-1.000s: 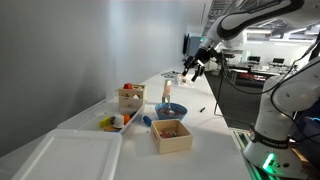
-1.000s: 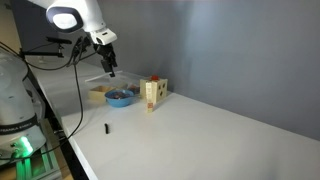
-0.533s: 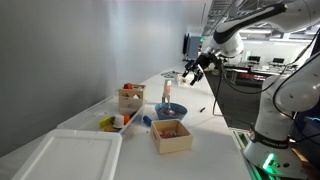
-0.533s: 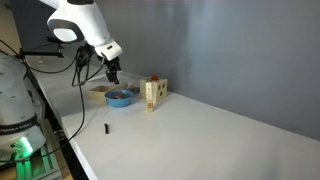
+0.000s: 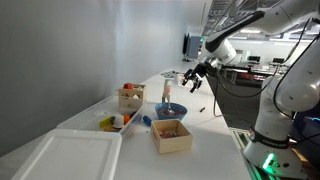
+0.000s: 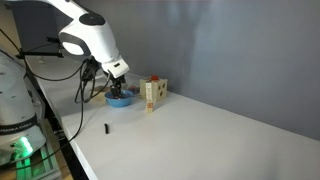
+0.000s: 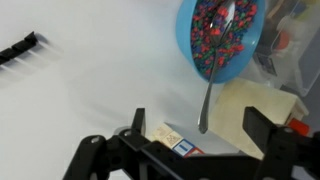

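My gripper will move outward and down next, since the spoon's handle end (image 7: 204, 123) is below and outward of it, pointing between my spread fingers.
My gripper (image 7: 200, 135) is open and empty, its two dark fingers spread wide in the wrist view. It hangs above the white table beside a blue bowl (image 7: 222, 35) filled with colourful bits. A metal spoon (image 7: 210, 85) rests in the bowl, with its handle sticking out over the rim toward the space between my fingers. A small stack of wooden letter blocks stands on the table near the bowl. In one exterior view the gripper (image 5: 193, 80) (image 6: 116, 84) hovers to one side of the bowl (image 5: 170, 110) (image 6: 121, 97); in the other it appears right over the bowl.
A light wooden box (image 7: 255, 100) stands next to the bowl, also seen in an exterior view (image 5: 171, 135). Another wooden box with items (image 5: 130, 97) (image 6: 153, 93) is close by. A small black object (image 7: 18, 48) (image 6: 107, 128) lies on the table. A white tray (image 5: 70, 155) sits at one end.
The arm has lowered and swung toward the blue bowl; the gripper now sits lower and closer to it than a second ago. Nothing on the table moved.
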Controlling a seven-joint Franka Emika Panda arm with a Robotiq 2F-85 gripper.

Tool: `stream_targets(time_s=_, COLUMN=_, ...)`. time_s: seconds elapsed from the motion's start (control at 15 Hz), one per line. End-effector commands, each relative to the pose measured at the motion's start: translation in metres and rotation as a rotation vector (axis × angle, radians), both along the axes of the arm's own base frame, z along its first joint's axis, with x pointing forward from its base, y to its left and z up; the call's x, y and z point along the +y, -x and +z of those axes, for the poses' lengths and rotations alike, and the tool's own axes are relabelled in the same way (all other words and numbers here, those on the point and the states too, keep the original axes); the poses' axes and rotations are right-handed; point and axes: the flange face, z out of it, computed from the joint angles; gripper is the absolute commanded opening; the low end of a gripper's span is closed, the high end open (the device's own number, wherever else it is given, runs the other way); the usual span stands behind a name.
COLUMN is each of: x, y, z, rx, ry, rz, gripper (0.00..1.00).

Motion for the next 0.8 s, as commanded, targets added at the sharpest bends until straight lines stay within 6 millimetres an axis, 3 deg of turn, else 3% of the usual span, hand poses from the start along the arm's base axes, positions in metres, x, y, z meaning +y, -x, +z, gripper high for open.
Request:
stream_targets(time_s=0.0, x=-0.004, y=-0.004, z=-0.003, rx=0.014, ry=0.017, rz=-0.023, gripper=1.00)
stream_targets(time_s=0.73, x=-0.024, y=-0.020, z=-0.037, rx=-0.050, ry=-0.024, rz=-0.006, gripper=1.00)
